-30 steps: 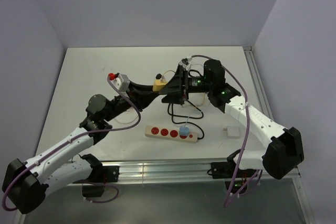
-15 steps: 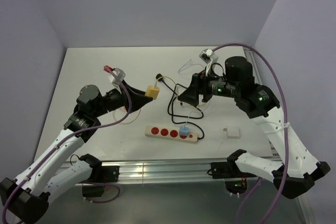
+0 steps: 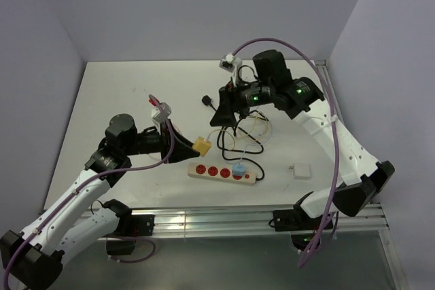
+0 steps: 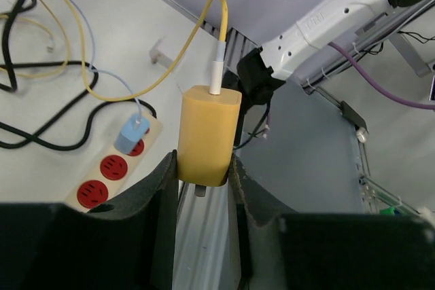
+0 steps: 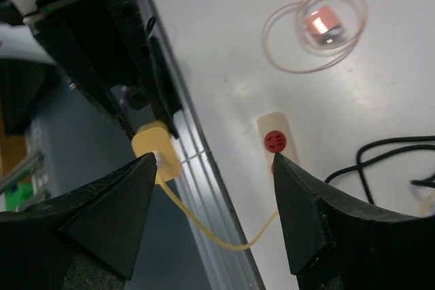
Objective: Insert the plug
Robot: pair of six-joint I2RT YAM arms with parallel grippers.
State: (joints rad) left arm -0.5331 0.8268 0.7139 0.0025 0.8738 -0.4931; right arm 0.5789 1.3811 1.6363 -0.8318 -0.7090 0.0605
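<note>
My right gripper should move to its left in the top view, around the yellow plug's cable end point(image 3: 204, 143) point(image 5: 163, 154). This end lies that way and stands free.
My left gripper point(image 3: 192, 149) is shut on a yellow plug point(image 3: 202, 147) with a yellow cable, held just above the left end of the cream power strip point(image 3: 221, 172). In the left wrist view the yellow plug point(image 4: 207, 134) sits between my fingers point(image 4: 163, 188), prongs pointing down. The strip point(image 4: 115, 168) has red sockets, and a blue plug point(image 3: 238, 169) sits in one. My right gripper point(image 3: 219, 115) is open and empty, high above the table's middle. In the right wrist view the yellow plug point(image 5: 156, 149) and one red socket point(image 5: 275, 141) show far below.
A black cable point(image 3: 238, 142) and thin yellow and white cables lie tangled behind the strip. A small white adapter point(image 3: 299, 170) lies right of the strip. A coiled thin wire with a small pink piece point(image 5: 319, 22) lies on the table. The table's metal front rail point(image 3: 224, 219) is near.
My left gripper has carried the yellow plug down and toward the near edge, to above the strip's left end. My right arm has let go, opened, and swung up and back left.
</note>
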